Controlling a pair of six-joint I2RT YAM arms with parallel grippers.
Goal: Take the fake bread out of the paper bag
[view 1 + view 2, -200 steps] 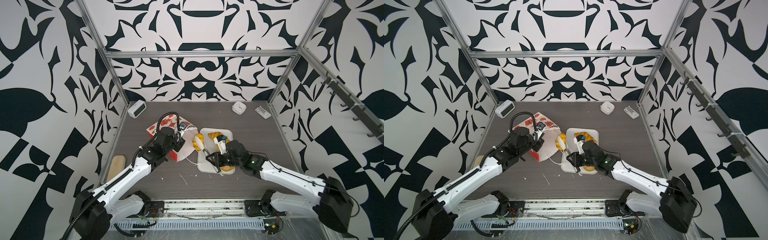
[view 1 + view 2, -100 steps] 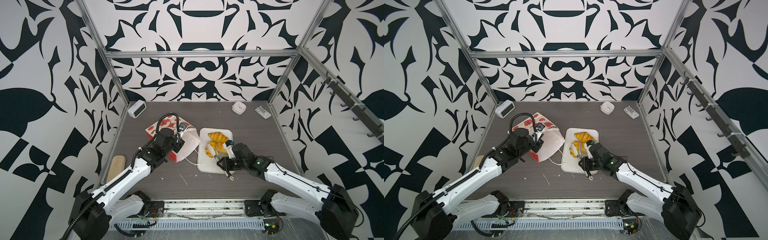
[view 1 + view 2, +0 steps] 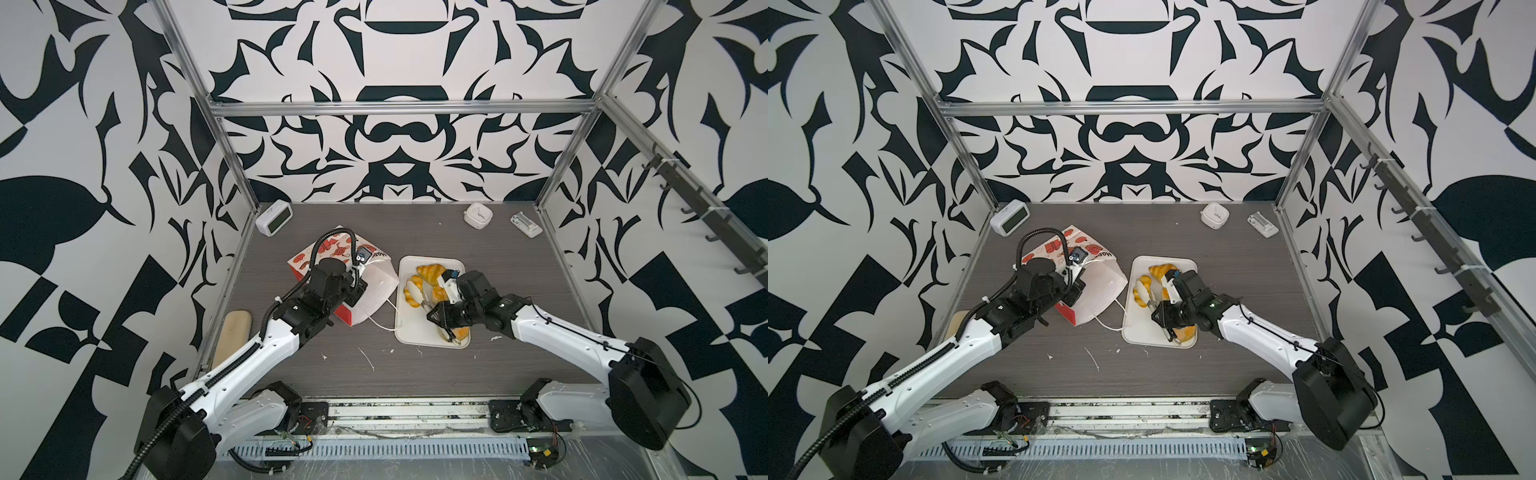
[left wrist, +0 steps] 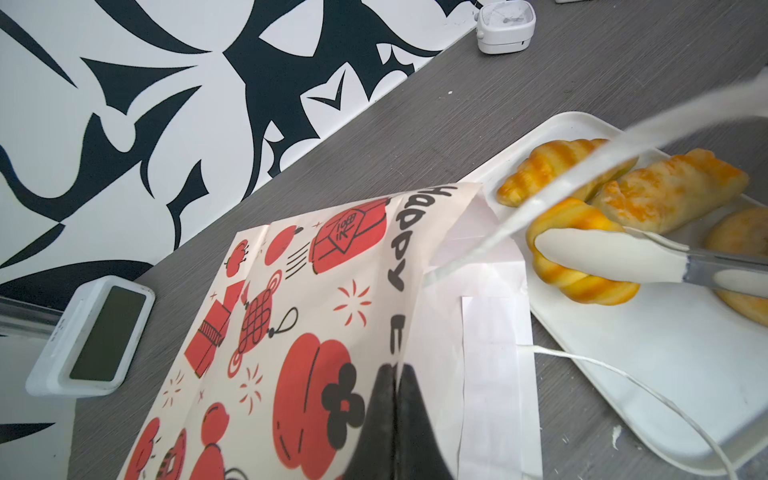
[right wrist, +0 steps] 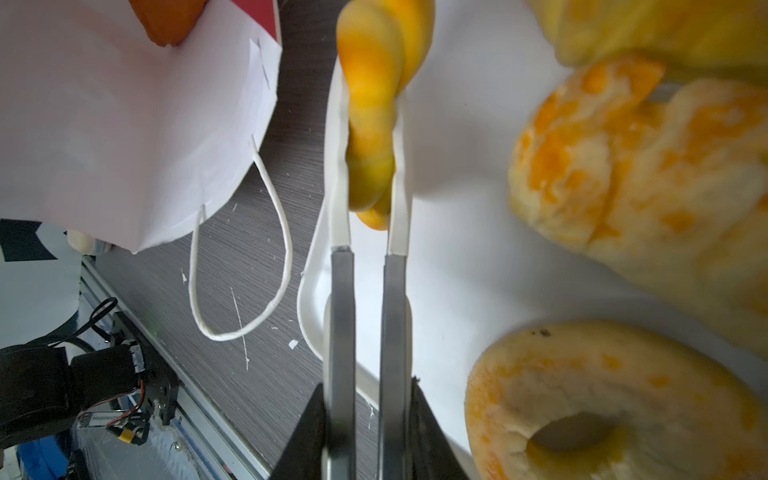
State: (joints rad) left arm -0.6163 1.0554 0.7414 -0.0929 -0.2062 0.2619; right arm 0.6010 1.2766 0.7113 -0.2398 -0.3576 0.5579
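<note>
The tray's far corner by the bag is free of bread, so I will move my right gripper outward to bring the tongs to that corner and let go of the twisted bread there.
The paper bag (image 3: 332, 253) (image 3: 1096, 282) lies on its side, white mouth toward the tray. My left gripper (image 4: 397, 370) (image 3: 359, 286) is shut on the bag's upper wall (image 4: 291, 316) near the mouth. My right gripper (image 5: 365, 399) (image 3: 436, 316) (image 3: 1160, 313) is shut on metal tongs (image 5: 392, 311). Their white tips clamp a ridged golden piece of fake bread (image 5: 370, 124) (image 4: 582, 286) (image 3: 411, 291) low over the white tray (image 3: 415, 332) (image 4: 665, 353). A croissant (image 3: 432, 272), a crusty piece (image 5: 623, 166) and a ring doughnut (image 5: 602, 395) lie on the tray. A darker orange piece (image 5: 166, 20) shows inside the bag.
A digital clock (image 3: 274, 218) stands at the back left, and two small white devices (image 3: 478, 215) (image 3: 525, 224) at the back right. A beige pad (image 3: 232, 336) lies by the left wall. The bag's cord handle (image 5: 237, 324) trails toward the tray. White scraps (image 3: 368, 357) dot the table's front.
The tongs and the ridged piece have moved from beside the bag's mouth to over the tray's left part. The left gripper keeps its hold on the bag.
</note>
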